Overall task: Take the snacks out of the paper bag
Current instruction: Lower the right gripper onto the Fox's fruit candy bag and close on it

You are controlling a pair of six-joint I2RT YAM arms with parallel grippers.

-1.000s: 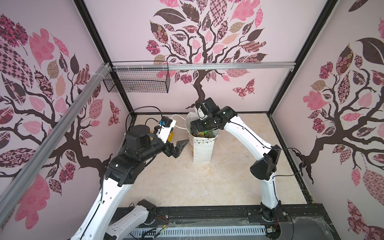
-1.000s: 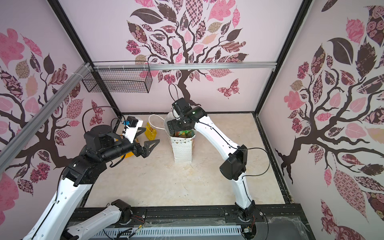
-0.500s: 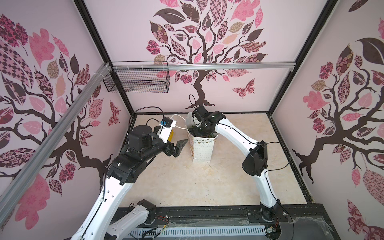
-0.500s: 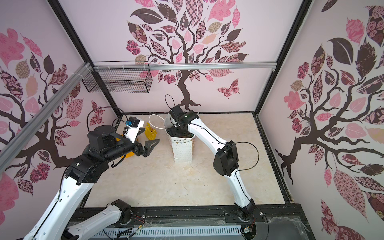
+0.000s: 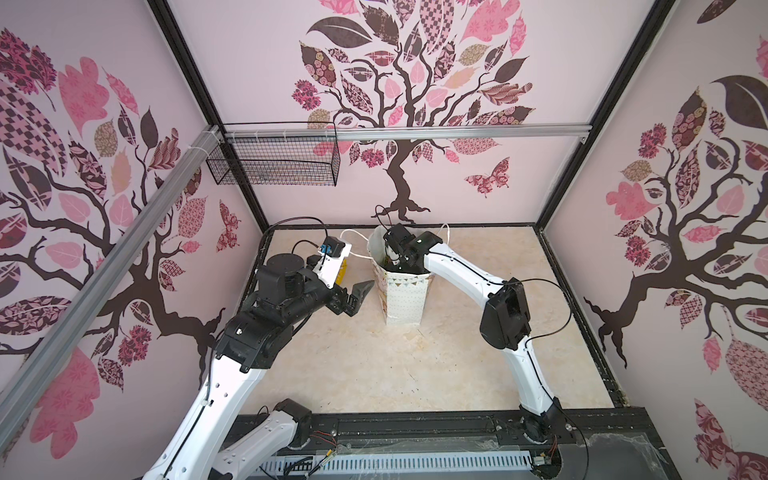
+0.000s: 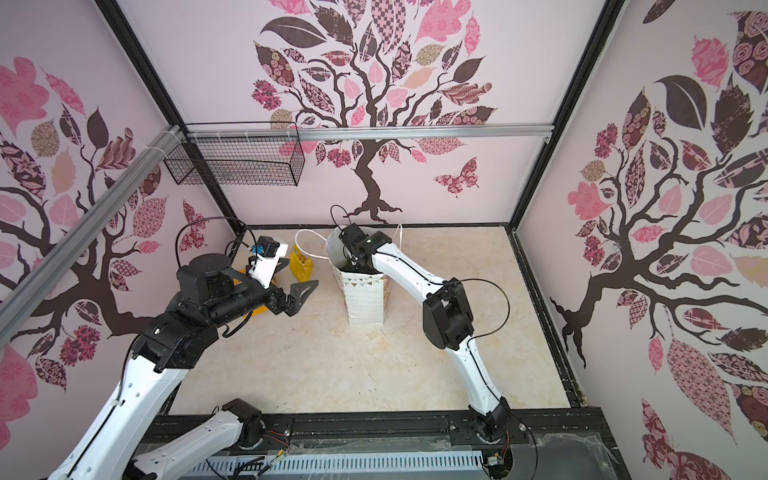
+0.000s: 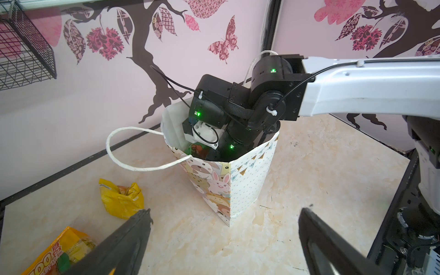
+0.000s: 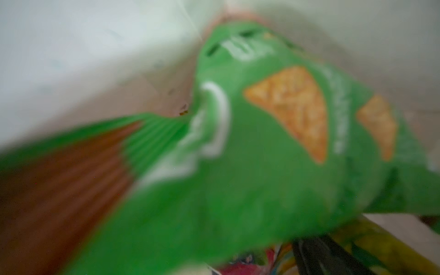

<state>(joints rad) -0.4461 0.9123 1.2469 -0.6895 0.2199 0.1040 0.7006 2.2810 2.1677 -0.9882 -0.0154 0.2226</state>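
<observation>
My right gripper moves past the green packet (image 8: 262, 154) inside the bag next and closes on the purple-pink packet's edge. The purple-pink packet's edge (image 8: 243, 264) shows beside my right gripper's dark finger.
The white paper bag (image 5: 404, 300) (image 6: 366, 300) stands upright at the back middle of the floor, with cartoon animals on one side (image 7: 215, 188). My right arm's wrist (image 5: 409, 249) reaches down into its mouth, so the right gripper is hidden in both top views. In the right wrist view a blurred green packet (image 8: 262, 154) fills the frame, and one dark finger (image 8: 316, 254) shows below it beside a yellow packet (image 8: 357, 238). A yellow packet (image 7: 121, 200) (image 6: 302, 266) and an orange one (image 7: 54, 254) lie on the floor left of the bag. My left gripper (image 5: 357, 296) (image 7: 226, 214) hangs open and empty, left of the bag.
A black wire basket (image 5: 274, 160) hangs on the back wall at the left. Patterned walls close in three sides. A black rail (image 5: 415, 428) carrying both arm bases runs along the front edge. The bag's cord handle (image 7: 114, 152) loops out toward the yellow packet.
The right arm's wrist has dropped from above the bag's mouth down into the bag. The left arm has hardly moved and stays open.
</observation>
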